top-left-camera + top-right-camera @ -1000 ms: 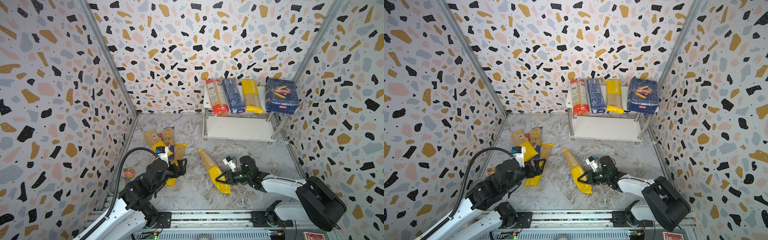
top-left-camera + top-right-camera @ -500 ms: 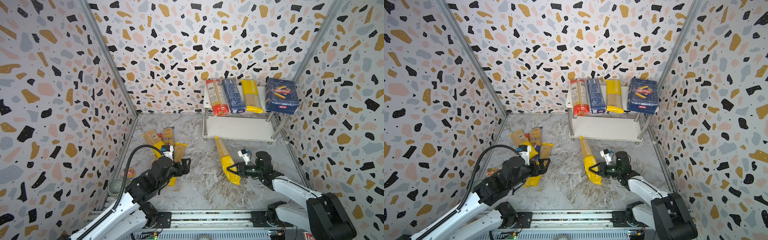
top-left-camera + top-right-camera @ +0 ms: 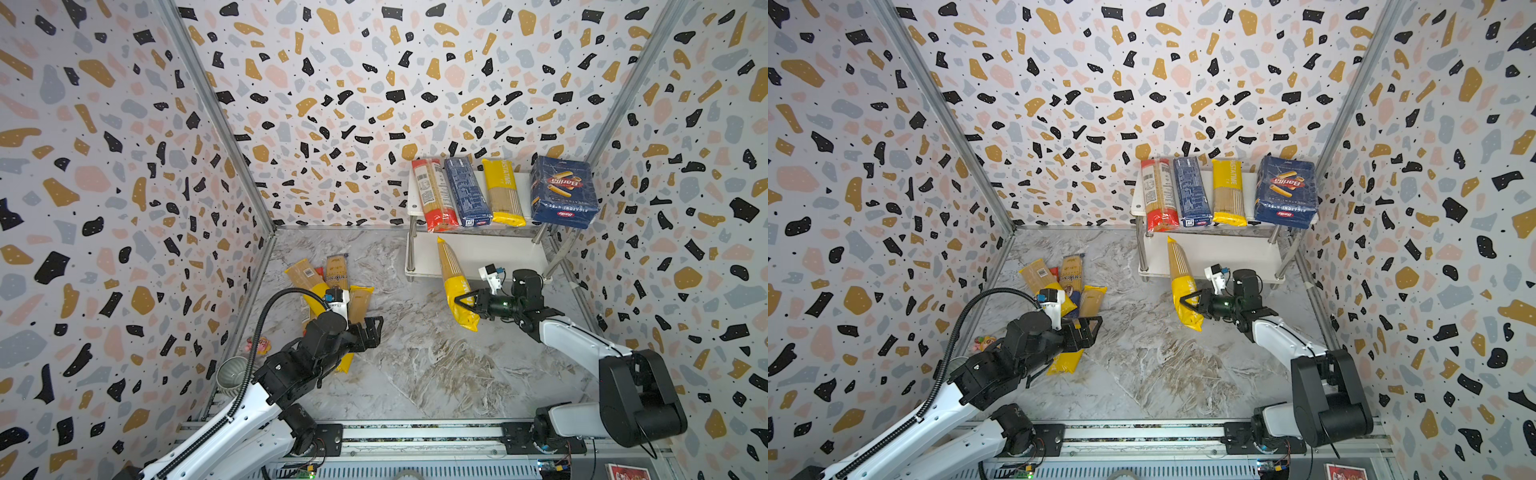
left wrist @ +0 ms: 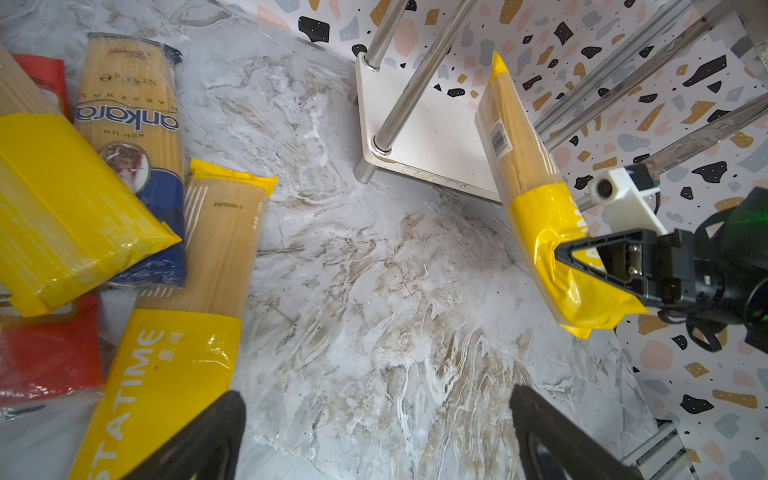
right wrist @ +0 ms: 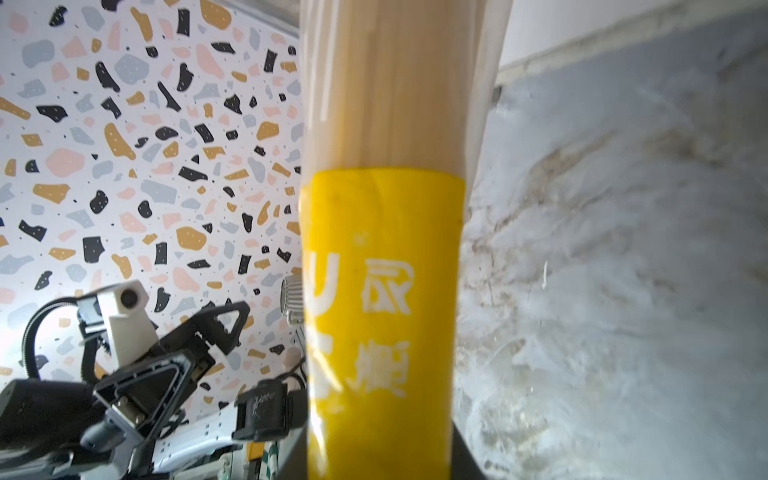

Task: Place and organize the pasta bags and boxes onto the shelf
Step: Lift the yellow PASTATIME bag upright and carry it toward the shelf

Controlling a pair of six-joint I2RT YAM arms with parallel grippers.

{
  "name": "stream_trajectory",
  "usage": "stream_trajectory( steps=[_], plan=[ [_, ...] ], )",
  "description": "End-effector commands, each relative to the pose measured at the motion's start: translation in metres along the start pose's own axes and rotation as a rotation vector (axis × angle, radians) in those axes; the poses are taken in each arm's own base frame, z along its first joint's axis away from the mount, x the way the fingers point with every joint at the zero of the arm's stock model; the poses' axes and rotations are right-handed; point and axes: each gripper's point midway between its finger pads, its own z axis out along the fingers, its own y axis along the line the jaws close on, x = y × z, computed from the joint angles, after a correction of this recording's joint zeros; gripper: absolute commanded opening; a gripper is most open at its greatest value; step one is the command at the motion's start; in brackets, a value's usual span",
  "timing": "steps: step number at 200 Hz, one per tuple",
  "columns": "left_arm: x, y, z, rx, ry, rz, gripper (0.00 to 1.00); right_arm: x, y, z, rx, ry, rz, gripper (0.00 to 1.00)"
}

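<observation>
My right gripper moves outward with the bag next, onto the board's end beneath the red-ended bag, and then releases it. The lower board (image 4: 432, 137) stands empty.
The shelf (image 3: 498, 255) stands at the back right. Its top tier holds a red-ended bag (image 3: 434, 195), the narrow blue box (image 3: 466, 191), a yellow bag (image 3: 502, 193) and the wide Barilla box (image 3: 563, 191). My right gripper (image 3: 461, 301) is shut on the yellow end of another PASTATIME bag (image 3: 453, 270), held off the floor and tilted. That bag's far end reaches over the lower board (image 4: 432, 137). It fills the right wrist view (image 5: 382, 249). Several bags (image 3: 328, 282) lie in a pile on the floor at the left. My left gripper (image 3: 374, 331) hangs open and empty beside them.
A grey cup (image 3: 230, 376) and a small pink toy (image 3: 258, 345) sit by the left wall. Chrome legs (image 4: 411, 79) stand at the shelf's corners. Patterned walls close in three sides, and a rail (image 3: 415, 432) runs along the front.
My right gripper has lifted the yellow bag from the middle of the floor and carried it back and right to the shelf's lower tier. The left arm has edged forward, still open.
</observation>
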Motion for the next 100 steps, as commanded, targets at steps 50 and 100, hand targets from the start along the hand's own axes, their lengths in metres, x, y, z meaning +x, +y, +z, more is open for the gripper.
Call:
stream_trajectory(
  steps=[50,100],
  plan=[
    [-0.015,-0.002,-0.004,0.014,-0.081,0.015,1.00,-0.115,0.026,0.038,-0.040,-0.154,-0.242,0.17],
    [-0.009,0.005,0.001,-0.008,-0.076,0.022,1.00,-0.148,0.025,0.076,-0.009,-0.168,-0.278,0.16]
  ],
)
